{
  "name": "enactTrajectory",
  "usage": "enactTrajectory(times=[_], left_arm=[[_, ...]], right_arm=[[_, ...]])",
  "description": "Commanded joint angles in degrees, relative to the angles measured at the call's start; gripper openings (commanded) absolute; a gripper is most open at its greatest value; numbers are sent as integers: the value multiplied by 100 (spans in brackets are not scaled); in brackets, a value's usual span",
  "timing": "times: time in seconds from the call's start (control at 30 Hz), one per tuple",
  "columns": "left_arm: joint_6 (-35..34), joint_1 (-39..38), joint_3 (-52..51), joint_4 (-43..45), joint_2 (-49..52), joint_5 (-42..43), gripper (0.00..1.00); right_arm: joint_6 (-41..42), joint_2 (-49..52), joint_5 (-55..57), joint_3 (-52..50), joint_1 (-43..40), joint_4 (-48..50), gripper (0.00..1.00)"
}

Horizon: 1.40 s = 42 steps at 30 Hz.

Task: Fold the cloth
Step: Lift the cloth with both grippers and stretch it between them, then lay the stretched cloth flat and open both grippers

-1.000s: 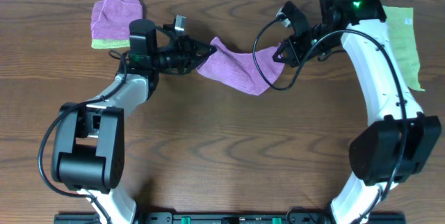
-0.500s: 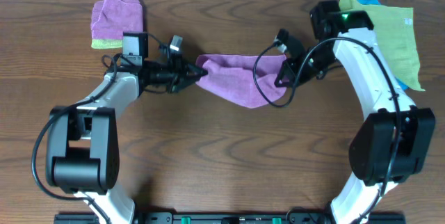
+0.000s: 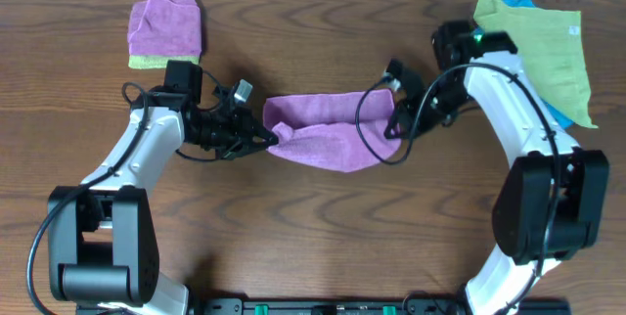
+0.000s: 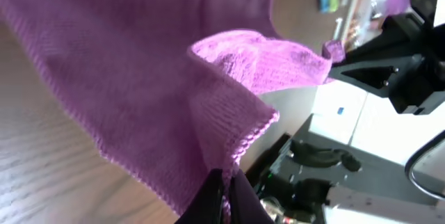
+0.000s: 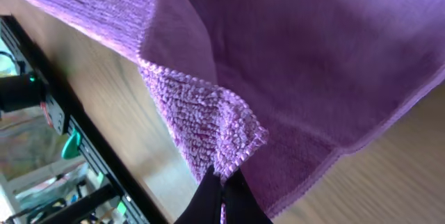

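Note:
My left gripper will next move outward and down onto the cloth's far corner on its side (image 3: pixel 271 103) to let go of the corner it is pinching, because the cloth's far edge lies straight beyond.
The lilac-purple cloth (image 3: pixel 328 131) hangs stretched between my two grippers over the middle of the table, sagging toward the wood. My left gripper (image 3: pixel 270 139) is shut on its left corner; the left wrist view shows the cloth (image 4: pixel 139 78) pinched between the dark fingers (image 4: pixel 224 186). My right gripper (image 3: pixel 391 124) is shut on its right corner; the right wrist view shows the folded edge of the cloth (image 5: pixel 292 57) pinched in the fingers (image 5: pixel 222 182). The white tag is not visible.
A small folded purple wad (image 3: pixel 164 20) lies on a yellow-green cloth (image 3: pixel 147 61) at the back left. A larger yellow-green cloth (image 3: pixel 548 46) with a white tag lies over something blue (image 3: pixel 509 2) at the back right. A black cable (image 3: pixel 372 134) loops by the right gripper.
Both grippers have moved toward the table's front with the cloth. The cloth has spread wider between them and now hangs lower and more level.

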Motion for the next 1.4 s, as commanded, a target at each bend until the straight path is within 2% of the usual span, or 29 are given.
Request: enactTrajectory(times=[0.0,0.33,0.57,0.7,0.97,1.37], left_arm=[[487,24,26,-310,-33,-417,6],[927,24,24,-1209,-33,-785,6],[1047,24,24,-1360,-33,-979,6],[658,37,26,-1012,-63,-986,6],[-426,37,37,129,-140,-1508,6],[-922,-46,35,1453,-37,-2048,6]], right_arm=[[-83,-280,-177,-505,22,175,2],[72,-874,-127,-1397,22,542,1],[229,-896,-85,-1545,22,769,2],[334,-896,-46,-1545,24,1093,2],[1147,-896,496,-1543,46,2485,2],[1423,-894,935,-1543,140,3501,2]])
